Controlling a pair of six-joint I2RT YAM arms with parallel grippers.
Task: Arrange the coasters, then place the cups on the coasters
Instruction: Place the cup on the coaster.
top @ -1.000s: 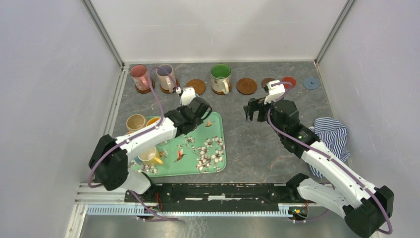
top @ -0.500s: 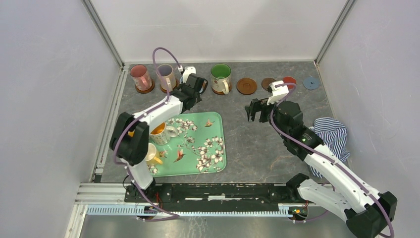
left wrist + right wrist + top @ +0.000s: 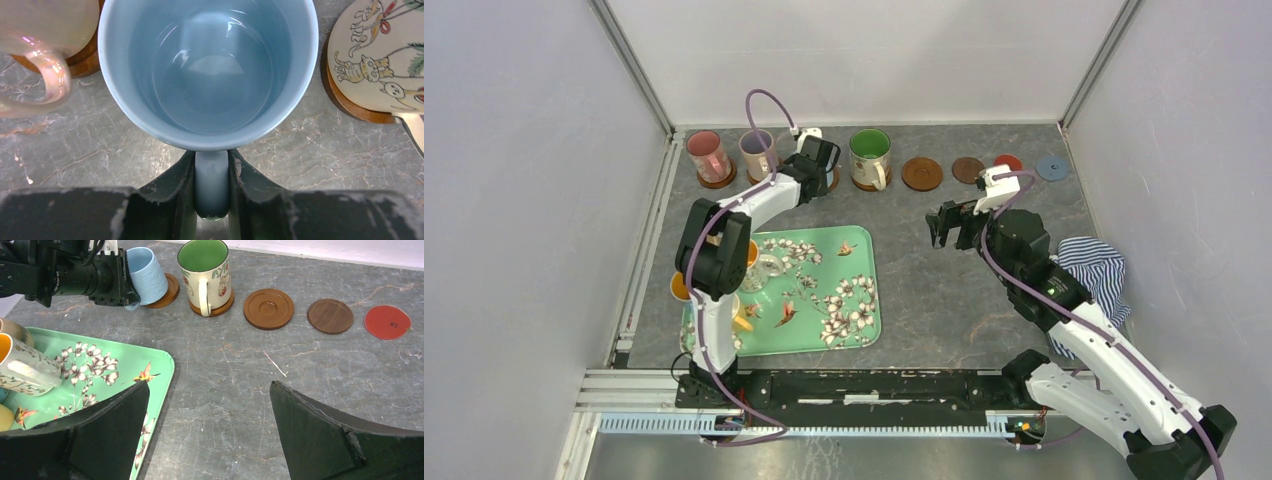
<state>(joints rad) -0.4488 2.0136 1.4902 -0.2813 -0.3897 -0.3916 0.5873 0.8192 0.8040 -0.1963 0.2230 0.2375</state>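
My left gripper needs to ease outward and down, set the cup's base on the wooden coaster (image 3: 169, 294) and let go of the handle, because the light blue cup (image 3: 147, 275) hangs tilted.
My left gripper (image 3: 212, 160) is shut on the handle of the light blue cup (image 3: 210, 65). In the right wrist view this cup (image 3: 147, 275) hangs tilted, its base at a wooden coaster (image 3: 167, 290) in the back row. It sits between the lilac cup (image 3: 757, 152) and the green cup (image 3: 870, 156), each on a coaster. The pink cup (image 3: 706, 155) stands on a coaster at the far left. Empty coasters lie to the right: wooden (image 3: 921, 173), dark brown (image 3: 968, 169), red (image 3: 1008, 161), blue-grey (image 3: 1052, 167). My right gripper (image 3: 951, 225) hovers open over bare table.
A green floral tray (image 3: 844, 300) lies at the front left, with an orange-lined cup (image 3: 20, 367) and a yellow cup (image 3: 734, 320) on it, partly hidden by my left arm. A striped cloth (image 3: 1094, 270) lies at the right, beside my right arm.
My left arm has carried the light blue cup from above the tray's far edge to the back row, between the lilac and green cups. My right gripper drifted slightly to the right.
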